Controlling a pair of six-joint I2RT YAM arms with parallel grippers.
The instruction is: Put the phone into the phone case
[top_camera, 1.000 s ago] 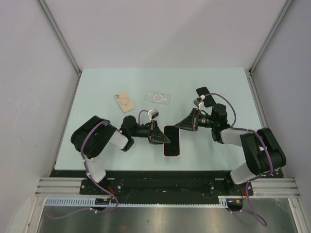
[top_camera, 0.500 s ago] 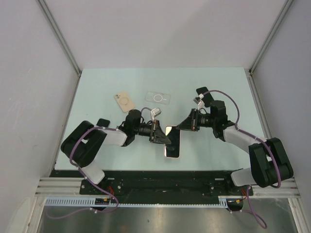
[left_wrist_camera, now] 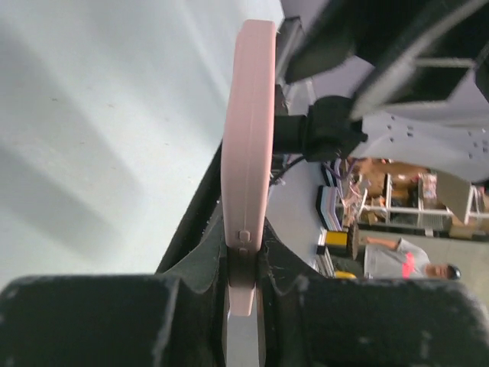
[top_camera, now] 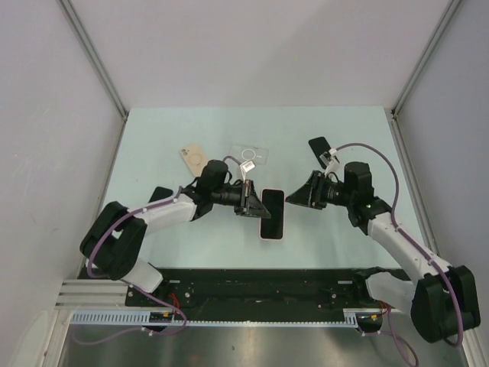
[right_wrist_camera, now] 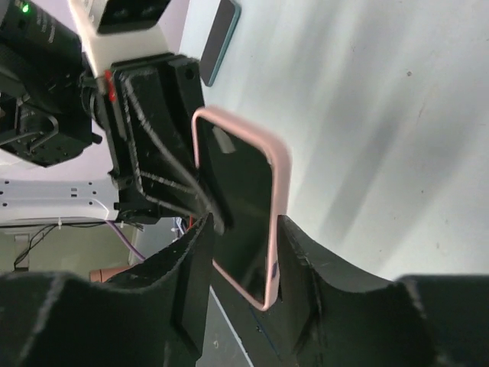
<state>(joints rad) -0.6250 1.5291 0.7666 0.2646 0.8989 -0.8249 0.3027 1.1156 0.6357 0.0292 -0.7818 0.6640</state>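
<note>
The phone is already inside the pink case, so I will lower the case onto the table with my left gripper next, and then open my fingers.
A phone with a black screen sits in a pink case at the middle front of the table. My left gripper is shut on its left edge. In the left wrist view the pink case stands edge-on, clamped in the left gripper. My right gripper is open, just right of the phone and apart from it. In the right wrist view the phone shows beyond the spread right gripper.
A beige case and a clear case lie at the back middle. A dark phone lies at the back right. Another dark phone lies by the left arm and shows in the right wrist view.
My right gripper has let go of the phone's right edge and drawn back to the right. My left gripper keeps hold of the phone, and both arms have stretched out.
</note>
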